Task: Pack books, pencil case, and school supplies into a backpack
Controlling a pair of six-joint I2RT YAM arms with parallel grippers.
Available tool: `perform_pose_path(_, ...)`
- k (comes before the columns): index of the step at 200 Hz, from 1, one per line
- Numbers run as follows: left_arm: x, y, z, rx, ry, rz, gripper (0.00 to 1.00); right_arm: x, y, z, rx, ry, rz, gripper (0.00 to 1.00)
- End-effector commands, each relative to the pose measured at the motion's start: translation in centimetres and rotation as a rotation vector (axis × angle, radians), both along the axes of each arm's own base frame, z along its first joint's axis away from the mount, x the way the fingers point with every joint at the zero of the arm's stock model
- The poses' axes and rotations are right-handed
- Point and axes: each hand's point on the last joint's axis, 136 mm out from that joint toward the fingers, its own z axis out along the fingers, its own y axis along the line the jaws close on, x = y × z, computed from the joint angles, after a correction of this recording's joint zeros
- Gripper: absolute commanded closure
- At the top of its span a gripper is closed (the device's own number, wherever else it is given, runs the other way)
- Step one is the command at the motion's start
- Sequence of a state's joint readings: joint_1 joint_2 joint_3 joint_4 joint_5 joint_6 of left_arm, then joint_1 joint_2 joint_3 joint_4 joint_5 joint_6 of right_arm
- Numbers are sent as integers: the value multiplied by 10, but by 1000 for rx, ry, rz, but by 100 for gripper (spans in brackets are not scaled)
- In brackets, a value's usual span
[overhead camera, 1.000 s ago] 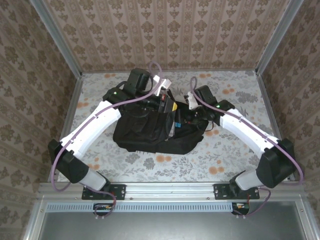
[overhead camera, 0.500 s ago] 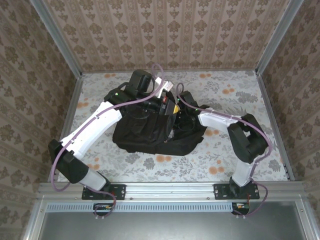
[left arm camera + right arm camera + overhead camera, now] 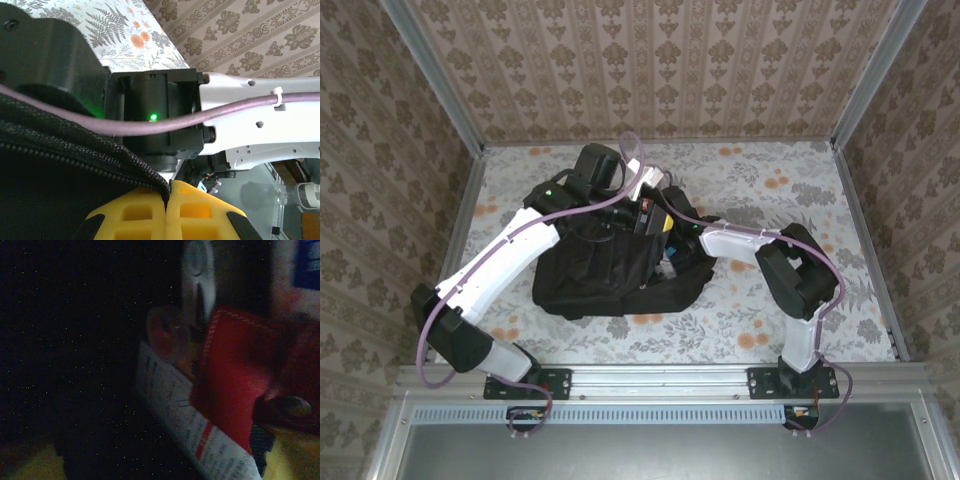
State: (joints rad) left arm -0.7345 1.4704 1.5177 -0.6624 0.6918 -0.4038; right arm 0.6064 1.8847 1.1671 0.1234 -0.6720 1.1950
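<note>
The backpack's opening is wide open beside the backpack's lifted rim, so the robot's left gripper needs to carry the rim back across the opening next, down to the opening's opposite edge (image 3: 702,280), and let go of it.
The black backpack (image 3: 605,275) lies in the middle of the floral table, its opening toward the right. My left gripper (image 3: 655,214) holds the rim of that opening: in the left wrist view its yellow fingers (image 3: 195,210) are shut on the backpack's zip edge (image 3: 100,165). My right arm (image 3: 740,240) is folded, with its wrist sunk into the opening. In the dark right wrist view my right gripper (image 3: 160,467) stands open, its yellow fingertips (image 3: 295,460) far apart. Ahead of it lie a red stitched pouch (image 3: 235,375) and a white printed item (image 3: 185,425). The orange book is hidden.
Patterned walls and metal posts close in the table on three sides. The right arm's white link (image 3: 250,125) passes close in front of the left wrist. Bare floral table (image 3: 800,180) lies to the right of the backpack and behind it.
The right arm has folded up and pushed its gripper down into the backpack. The backpack has shifted slightly left. The left gripper has kept its hold on the rim.
</note>
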Motion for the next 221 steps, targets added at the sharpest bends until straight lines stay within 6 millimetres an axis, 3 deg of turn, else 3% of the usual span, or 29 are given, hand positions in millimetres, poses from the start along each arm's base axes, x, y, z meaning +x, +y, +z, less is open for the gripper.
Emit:
perform_pose_path(1,-11,-2,27,-80,-79,-53,100,-1,-25,15,-38,-64,-28,7)
perform_pose_path(53,-11,-6,18,-68,-50,-52,100,-14,-81,29,-82,-147,-42,4)
perform_pose_path(89,-19,-24,1,-24,-27,-88,100,-15,-157,38,-212,-197,-180,8)
perform_pose_path(111,-31,-44,-25,52,4,-140,100,-15,-205,55,-248,-251,-305,9)
perform_pose_path(122,-40,-53,-38,94,22,-172,100,-16,-219,61,-264,-266,-332,10)
perform_pose_path(156,-68,-72,-80,250,42,-273,93,-16,-236,64,-351,-268,-317,11)
perform_pose_path(176,-73,-71,-88,307,19,-277,84,-13,-238,63,-366,-268,-311,11)
perform_pose_path(194,-66,-58,-77,313,-20,-216,63,-11,-234,63,-352,-274,-288,11)
perform_pose_path(221,-54,-20,-44,264,-73,-87,45,-10,-229,65,-345,-304,-246,11)
